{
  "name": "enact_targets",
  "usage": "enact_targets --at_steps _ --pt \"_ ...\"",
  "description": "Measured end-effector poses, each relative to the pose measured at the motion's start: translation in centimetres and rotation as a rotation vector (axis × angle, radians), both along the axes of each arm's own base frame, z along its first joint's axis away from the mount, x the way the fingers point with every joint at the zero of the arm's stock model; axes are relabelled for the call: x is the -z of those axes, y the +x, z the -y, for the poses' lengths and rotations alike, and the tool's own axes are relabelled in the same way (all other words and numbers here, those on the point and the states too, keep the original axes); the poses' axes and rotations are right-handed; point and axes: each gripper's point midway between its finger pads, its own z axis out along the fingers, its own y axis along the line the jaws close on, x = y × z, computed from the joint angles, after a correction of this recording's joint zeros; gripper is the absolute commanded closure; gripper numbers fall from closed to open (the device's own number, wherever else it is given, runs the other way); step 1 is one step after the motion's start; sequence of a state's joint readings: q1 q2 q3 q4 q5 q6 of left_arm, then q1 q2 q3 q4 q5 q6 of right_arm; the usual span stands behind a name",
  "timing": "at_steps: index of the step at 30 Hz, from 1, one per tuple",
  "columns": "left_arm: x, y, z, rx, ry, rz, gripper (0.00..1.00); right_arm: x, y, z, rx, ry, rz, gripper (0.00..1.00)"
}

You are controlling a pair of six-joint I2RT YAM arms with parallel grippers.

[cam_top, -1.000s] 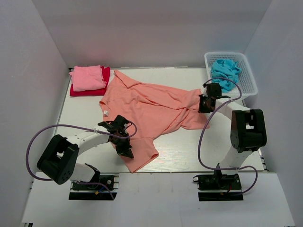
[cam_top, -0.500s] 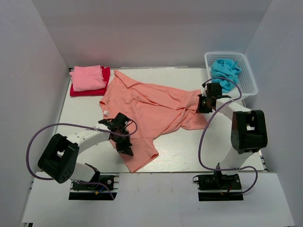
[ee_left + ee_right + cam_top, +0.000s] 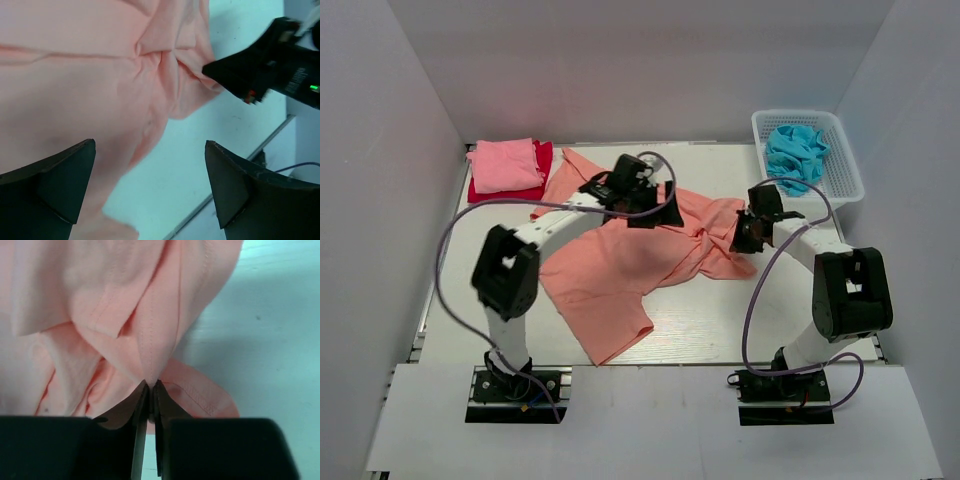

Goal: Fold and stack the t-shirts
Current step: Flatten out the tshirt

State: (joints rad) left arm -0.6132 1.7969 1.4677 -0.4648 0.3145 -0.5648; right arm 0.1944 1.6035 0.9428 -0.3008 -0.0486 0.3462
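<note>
The folds bunch up on the salmon cloth by its near edge (image 3: 694, 267) (image 3: 156, 121), so my left gripper will lower back and toward my right gripper next, onto that spot.
The large salmon-orange t-shirt (image 3: 605, 265) lies crumpled across the middle of the table. My left gripper (image 3: 660, 212) hovers over its upper middle, open, with nothing between its fingers; the left wrist view shows the salmon cloth (image 3: 75, 85) below my left gripper (image 3: 150, 145). My right gripper (image 3: 744, 233) is at the shirt's right sleeve, shut on a bunched fold of the shirt (image 3: 150, 340), which its jaws (image 3: 150, 386) pinch at the tips. A folded light pink t-shirt (image 3: 505, 165) rests on a red one (image 3: 544, 158) at the back left. A turquoise-blue t-shirt (image 3: 796, 150) lies in the basket.
The white lattice basket (image 3: 847, 160) stands at the back right corner, close behind my right arm. White walls enclose the table on three sides. My right gripper's black body (image 3: 265, 70) shows in the left wrist view beside the sleeve.
My left arm has swung from the shirt's near left hem up to its middle and its gripper has opened. The right gripper has shifted slightly, still pinching the sleeve.
</note>
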Motion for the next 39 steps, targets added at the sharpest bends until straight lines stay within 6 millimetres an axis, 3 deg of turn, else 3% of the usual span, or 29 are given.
enact_targets --at_steps 1,4,7,9,12,13,15,17,20,24,27,30,33,39 --pt "1.0 0.5 1.3 0.026 0.004 -0.001 0.00 0.0 0.1 0.4 0.036 -0.012 -0.007 0.69" --pt "6.1 0.2 4.3 0.103 0.060 -0.050 0.00 -0.5 0.5 1.3 0.122 -0.036 -0.013 0.51" --pt "10.1 -1.3 5.9 0.152 0.120 -0.096 0.04 -0.8 0.8 2.0 0.182 -0.055 -0.011 0.45" --pt "12.0 -2.1 6.6 0.172 0.163 -0.107 0.13 -0.7 0.7 2.5 0.214 -0.072 -0.017 0.38" --pt "11.9 -2.1 7.7 0.177 0.193 -0.066 0.44 -0.5 0.2 3.2 0.254 -0.098 -0.042 0.26" --pt "11.9 -2.0 7.8 0.175 0.204 -0.054 0.62 -0.5 -0.1 3.5 0.266 -0.107 -0.049 0.24" --pt "12.5 -2.5 7.6 0.174 0.237 -0.053 0.75 -0.7 -0.4 4.0 0.283 -0.123 -0.056 0.21" --pt "13.7 -3.1 6.7 0.163 0.282 -0.064 1.00 -1.4 -0.7 4.3 0.288 -0.127 -0.049 0.21" --pt "14.1 -4.1 4.6 0.140 0.321 -0.070 1.00 -3.1 -0.8 4.2 0.268 -0.114 -0.007 0.21" --pt "14.3 -7.9 -0.5 0.125 0.394 -0.120 1.00 -5.9 -1.3 2.7 0.156 -0.036 0.078 0.22" --pt "14.6 -11.3 -4.8 0.112 0.459 -0.184 1.00 -6.3 -2.9 1.1 0.051 0.031 0.089 0.22" --pt "14.6 -13.5 -7.8 0.098 0.519 -0.235 1.00 -5.7 -4.8 -0.8 -0.051 0.112 0.054 0.22" --pt "14.7 -14.2 -8.8 0.089 0.542 -0.264 1.00 -4.6 -7.3 -2.6 -0.139 0.195 0.001 0.22" --pt "14.6 -14.4 -8.6 0.091 0.531 -0.280 1.00 -3.0 -12.9 -4.9 -0.240 0.324 -0.124 0.25"
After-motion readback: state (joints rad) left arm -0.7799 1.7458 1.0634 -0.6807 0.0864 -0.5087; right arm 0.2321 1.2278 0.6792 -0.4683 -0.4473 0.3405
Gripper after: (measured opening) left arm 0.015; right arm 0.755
